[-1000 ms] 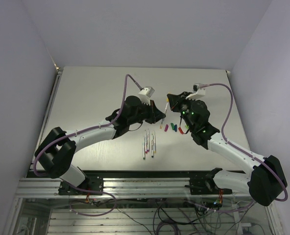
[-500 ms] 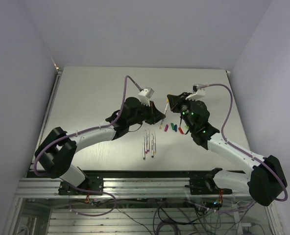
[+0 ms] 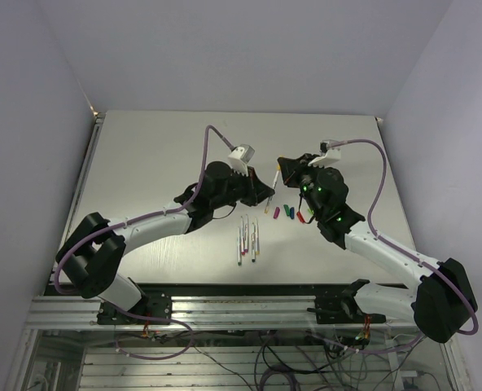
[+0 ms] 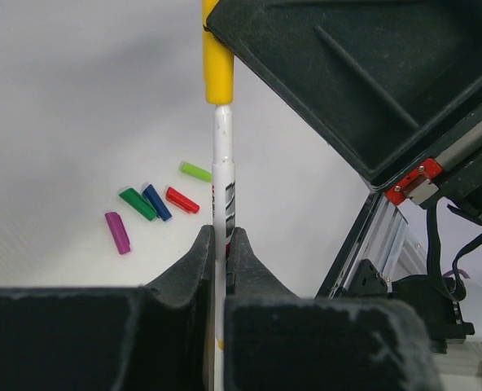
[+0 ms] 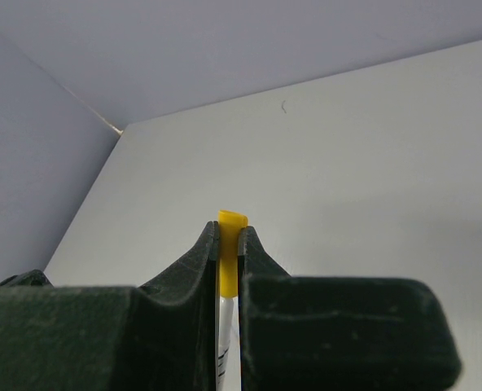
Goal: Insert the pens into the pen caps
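Observation:
The pen in my left gripper should next go to the left in the top view and down to open tabletop, and then I will let it go. Loose caps crowd the middle of the table.
My left gripper (image 4: 219,240) is shut on a whitish pen (image 4: 224,179) and holds it above the table. The pen's far end sits in a yellow cap (image 4: 217,65). My right gripper (image 5: 229,236) is shut on that yellow cap (image 5: 232,221), with the pen (image 5: 226,342) showing below it. In the top view the two grippers meet at mid-table, left (image 3: 267,189) and right (image 3: 283,168). Purple (image 4: 117,232), dark green (image 4: 137,204), blue (image 4: 156,202), red (image 4: 181,199) and light green (image 4: 195,171) caps lie loose on the table. Several more pens (image 3: 248,239) lie side by side nearer the bases.
The loose caps (image 3: 290,213) lie in a cluster just below the grippers in the top view. The right arm's black body (image 4: 371,81) fills the upper right of the left wrist view. The table's metal front rail (image 3: 241,305) runs along the near edge.
The left arm has shifted very slightly. Both grippers keep their hold on the pen and the yellow cap.

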Controlling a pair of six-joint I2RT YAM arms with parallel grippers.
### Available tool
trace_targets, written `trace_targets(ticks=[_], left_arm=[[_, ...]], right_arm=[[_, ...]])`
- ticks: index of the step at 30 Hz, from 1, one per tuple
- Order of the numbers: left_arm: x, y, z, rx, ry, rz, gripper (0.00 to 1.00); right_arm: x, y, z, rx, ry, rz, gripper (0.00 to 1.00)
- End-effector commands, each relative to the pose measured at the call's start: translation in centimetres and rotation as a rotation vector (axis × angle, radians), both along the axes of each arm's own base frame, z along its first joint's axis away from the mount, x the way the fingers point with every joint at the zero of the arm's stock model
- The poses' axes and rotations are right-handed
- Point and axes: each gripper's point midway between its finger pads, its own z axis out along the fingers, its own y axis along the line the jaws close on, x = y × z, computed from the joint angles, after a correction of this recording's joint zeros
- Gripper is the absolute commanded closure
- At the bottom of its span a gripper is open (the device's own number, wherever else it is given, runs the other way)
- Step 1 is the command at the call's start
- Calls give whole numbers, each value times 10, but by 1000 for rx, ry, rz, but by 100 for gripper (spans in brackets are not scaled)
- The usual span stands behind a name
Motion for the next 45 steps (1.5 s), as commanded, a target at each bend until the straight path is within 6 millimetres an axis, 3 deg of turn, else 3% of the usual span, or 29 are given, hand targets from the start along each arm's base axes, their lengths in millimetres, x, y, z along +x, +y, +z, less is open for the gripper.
trace_targets(ticks=[1,11,22,33,45], left_arm=[[0,-2,26,-70,-68,0,93],[12,-2,35,-114,-92,61,93],[30,4,56,-161,-129,152,93],[57,27,86,-213,-183,291,93],[87,62,120,-348,-237,381,93]], right_arm=[[-1,6,-5,-5,13,28,100],[-13,23,-20,-21,64,142,100],[-34,40,-63,-136,187,305,100],[-51,42,-104,-217,300,382,100],[-60,39,-130,-296,388,419,100]])
